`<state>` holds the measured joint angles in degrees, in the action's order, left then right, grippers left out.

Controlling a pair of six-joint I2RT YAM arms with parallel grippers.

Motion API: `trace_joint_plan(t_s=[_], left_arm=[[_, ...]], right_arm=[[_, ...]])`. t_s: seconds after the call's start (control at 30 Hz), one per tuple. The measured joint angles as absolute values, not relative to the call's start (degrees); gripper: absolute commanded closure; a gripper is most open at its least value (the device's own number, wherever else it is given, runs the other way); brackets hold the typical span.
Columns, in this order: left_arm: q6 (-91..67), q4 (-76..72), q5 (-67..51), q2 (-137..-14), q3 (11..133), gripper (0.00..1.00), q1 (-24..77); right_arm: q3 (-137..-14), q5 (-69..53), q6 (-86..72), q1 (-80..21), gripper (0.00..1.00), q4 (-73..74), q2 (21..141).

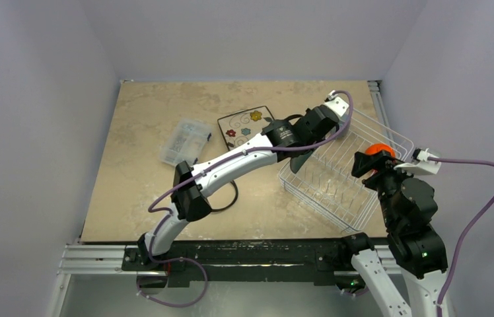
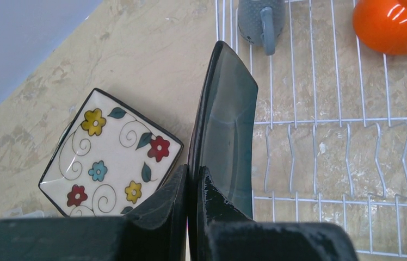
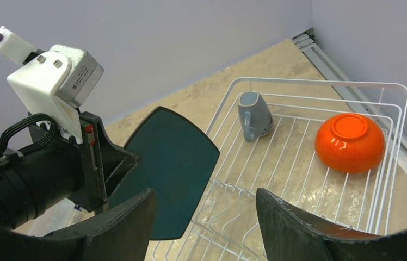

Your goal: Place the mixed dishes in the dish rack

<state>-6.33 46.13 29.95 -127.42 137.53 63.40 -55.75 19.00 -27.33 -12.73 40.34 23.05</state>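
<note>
My left gripper holds the teal plate on edge and should lower it next, slightly farther over the rack, into the empty bent wires (image 1: 310,172) (image 2: 279,159) nearest the patterned plate.
My left gripper (image 2: 193,174) is shut on the dark teal squarish plate (image 2: 228,125) and holds it on edge over the left side of the white wire dish rack (image 2: 321,122). The plate also shows in the right wrist view (image 3: 174,163) and the top view (image 1: 300,160). The grey-blue mug (image 3: 254,114) and the upside-down orange bowl (image 3: 349,142) lie in the rack's far part. The dark-rimmed patterned plate (image 2: 111,155) lies flat on the table left of the rack. My right gripper (image 3: 204,198) is open and empty above the rack's near side. The pale mint plate is not in view.
A clear plastic compartment box (image 1: 185,142) lies left of the patterned plate (image 1: 244,125). A black coiled cable (image 1: 228,198) lies near the left arm's elbow. The rack (image 1: 337,178) sits at an angle by the right wall and its rail.
</note>
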Motion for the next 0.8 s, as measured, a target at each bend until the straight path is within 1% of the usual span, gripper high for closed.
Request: trace_joint_plan(t_s=[0.33,0.8], left_arm=[[-6.9,44.1,30.0,-129.3,137.3,1.00,63.4],[-9.5,45.6,27.3,-131.3,136.0,1.00,63.3]], right_arm=[[-55.6,19.0,-27.3,-12.7,0.33,40.3,22.6],[-55.0,19.0,-27.3,-12.7,0.33,40.3,22.4]])
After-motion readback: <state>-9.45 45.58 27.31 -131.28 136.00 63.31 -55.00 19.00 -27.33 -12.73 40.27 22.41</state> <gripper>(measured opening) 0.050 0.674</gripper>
